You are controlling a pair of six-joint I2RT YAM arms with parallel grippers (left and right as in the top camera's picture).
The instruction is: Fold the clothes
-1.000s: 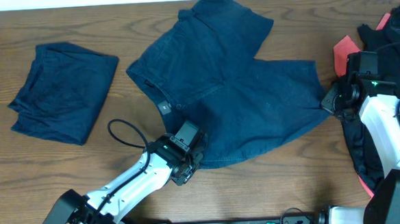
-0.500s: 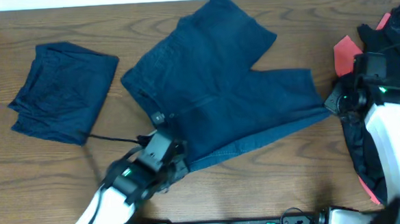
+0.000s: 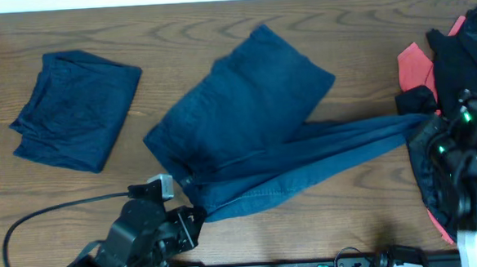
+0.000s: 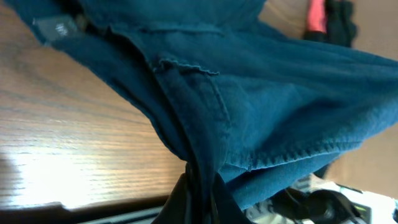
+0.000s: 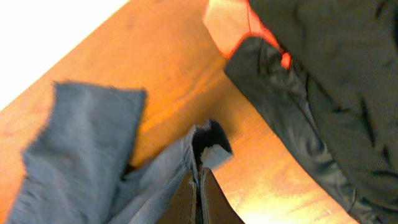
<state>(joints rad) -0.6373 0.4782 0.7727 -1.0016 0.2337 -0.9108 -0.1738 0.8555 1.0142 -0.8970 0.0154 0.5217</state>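
Observation:
My left gripper holds the waistband, and the flat leg is still uncovered. Next it should move the waistband outward, over the flat leg's edge [image 3: 179, 119] by the folded navy garment [image 3: 74, 109], and let go of it.
Navy-blue shorts [image 3: 245, 108] lie mid-table, one leg flat toward the back, the other lifted and stretched between my grippers. My left gripper [image 3: 189, 214] is shut on the shorts' near hem, close to the front edge; the left wrist view shows the navy cloth [image 4: 249, 106] bunched between its fingers [image 4: 198, 186]. My right gripper [image 3: 422, 124] is shut on the end of the stretched leg at the right; the right wrist view shows its fingers [image 5: 199, 186] pinching the cloth edge [image 5: 93, 130]. A folded navy garment [image 3: 74, 109] rests at the left.
A pile of black and coral-red garments [image 3: 456, 65] sits at the right edge, right beside my right arm, and shows in the right wrist view [image 5: 317, 81]. A black cable [image 3: 54, 210] trails from the left arm over the front left of the wooden table [image 3: 364, 29].
Both grippers have lifted and pulled the near leg taut: the left drew back toward the front edge, the right rose at the right. The shorts slid and their near half narrowed into a band.

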